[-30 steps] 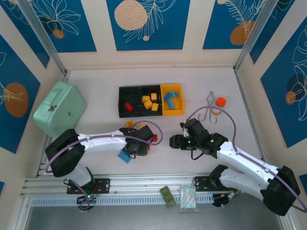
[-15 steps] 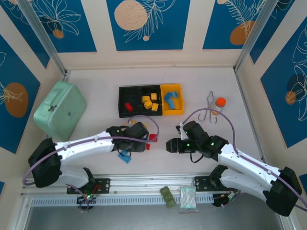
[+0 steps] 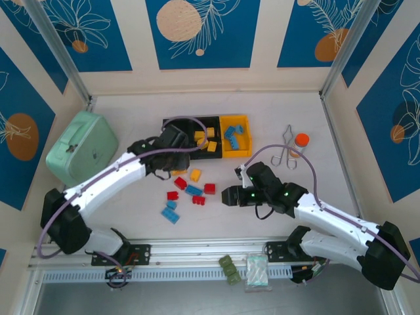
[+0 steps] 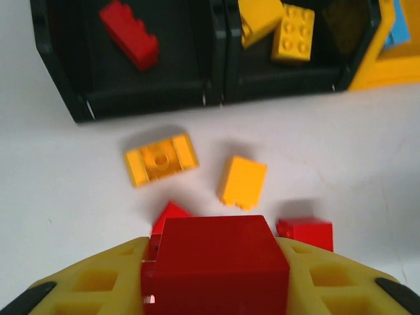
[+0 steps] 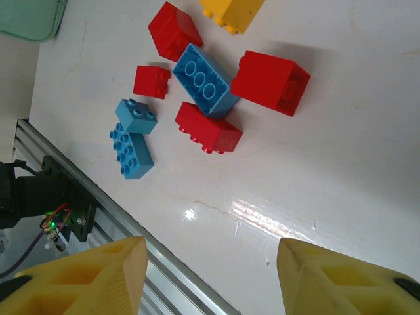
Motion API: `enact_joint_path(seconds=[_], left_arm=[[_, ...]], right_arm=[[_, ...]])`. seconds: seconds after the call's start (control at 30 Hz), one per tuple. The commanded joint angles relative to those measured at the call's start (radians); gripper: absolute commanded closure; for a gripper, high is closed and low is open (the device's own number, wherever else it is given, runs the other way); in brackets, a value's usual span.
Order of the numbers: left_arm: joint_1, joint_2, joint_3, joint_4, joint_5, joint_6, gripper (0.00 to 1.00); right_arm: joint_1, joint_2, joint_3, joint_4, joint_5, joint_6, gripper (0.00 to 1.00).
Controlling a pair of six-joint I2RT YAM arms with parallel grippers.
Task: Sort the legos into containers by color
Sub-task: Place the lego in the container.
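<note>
I should next move my left gripper outward past the yellow bricks, over one black bin's bottom, and let go of the red lego (image 4: 216, 259): that bin already has a red brick.
My left gripper (image 4: 216, 289) is shut on a red lego (image 4: 216, 259) and hangs near the front of the containers (image 3: 207, 136). The left black bin (image 4: 72, 72) holds one red brick (image 4: 129, 34), the middle black bin has yellow bricks (image 4: 293, 33), and the yellow bin (image 3: 244, 149) has blue ones. Two loose yellow bricks (image 4: 161, 159) (image 4: 242, 182) lie just ahead of the held brick. My right gripper (image 5: 210, 275) (image 3: 226, 195) is open above bare table, right of a cluster of red (image 5: 270, 81) and blue legos (image 5: 205, 81).
A mint-green case (image 3: 82, 149) stands at the left. An orange-capped bottle (image 3: 300, 143) and metal tongs (image 3: 283, 152) sit at the right. An olive-green block (image 3: 230, 269) and a plastic bag (image 3: 257, 272) lie beyond the front rail (image 5: 72, 190).
My left arm has swung from the loose pile up toward the bins with the red brick, uncovering the bricks beneath it. The right gripper has edged slightly left.
</note>
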Motion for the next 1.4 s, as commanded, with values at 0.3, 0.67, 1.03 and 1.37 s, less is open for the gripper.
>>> enact_joint_path(seconds=[0.3,0.67,1.03,1.37], left_arm=[[0.190,0.413,0.366,-0.056,0.005,0.236,0.66],[0.237,0.641,0.562,-0.055,0.056,0.246,0.62],[0.241,0.643,0.593,-0.067,0.063,0.229,0.46],[0.225,0.473,0.498,-0.048,0.110,0.230,0.42]], right_arm=[[0.014,0.011,0.034,0.000,0.024,0.001,0.45],[0.015,-0.012,0.024,-0.025,0.054,0.010,0.45],[0.021,-0.045,0.009,-0.037,0.067,0.025,0.45],[0.032,-0.026,0.019,-0.018,0.071,0.023,0.45]])
